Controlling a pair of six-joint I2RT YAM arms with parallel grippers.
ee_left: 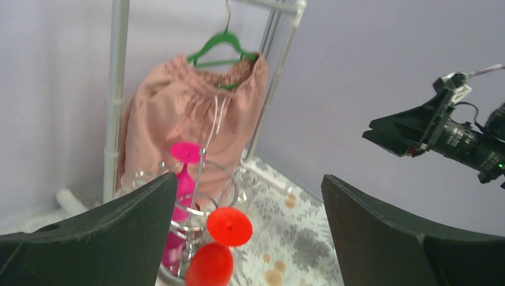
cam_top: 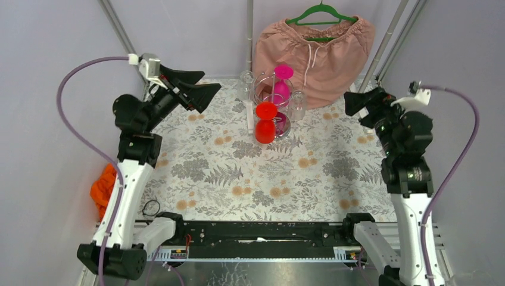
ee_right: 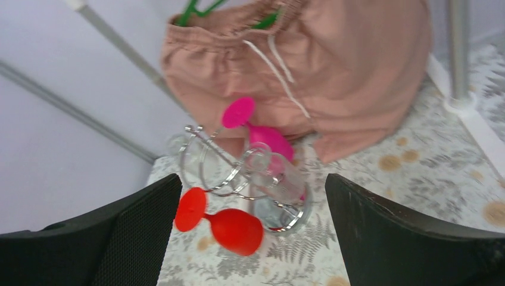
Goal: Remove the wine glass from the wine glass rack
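The center post of the rack stands to the left in the top view. My right gripper should swing that way next, onto the bare knob of the post.
The wine glass rack (cam_top: 274,83), a chrome wire stand, is at the back middle of the table. A red wine glass (cam_top: 265,122) hangs upside down on its near side. A pink one (cam_top: 281,89) hangs on its far side, and clear glasses (cam_top: 298,104) hang at its sides. My left gripper (cam_top: 209,82) is open, left of the rack and apart from it. My right gripper (cam_top: 351,102) is open, right of it. In the left wrist view the red glass (ee_left: 229,226) shows low between the wide jaws (ee_left: 249,179). In the right wrist view the red glass (ee_right: 235,229) and rack (ee_right: 298,220) lie between the open fingers (ee_right: 253,179).
Pink shorts (cam_top: 321,56) on a green hanger (cam_top: 321,12) hang behind the rack from a white pole frame (cam_top: 249,36). An orange cloth (cam_top: 102,187) lies off the table's left edge. The floral table cover (cam_top: 262,173) spreads in front of the rack.
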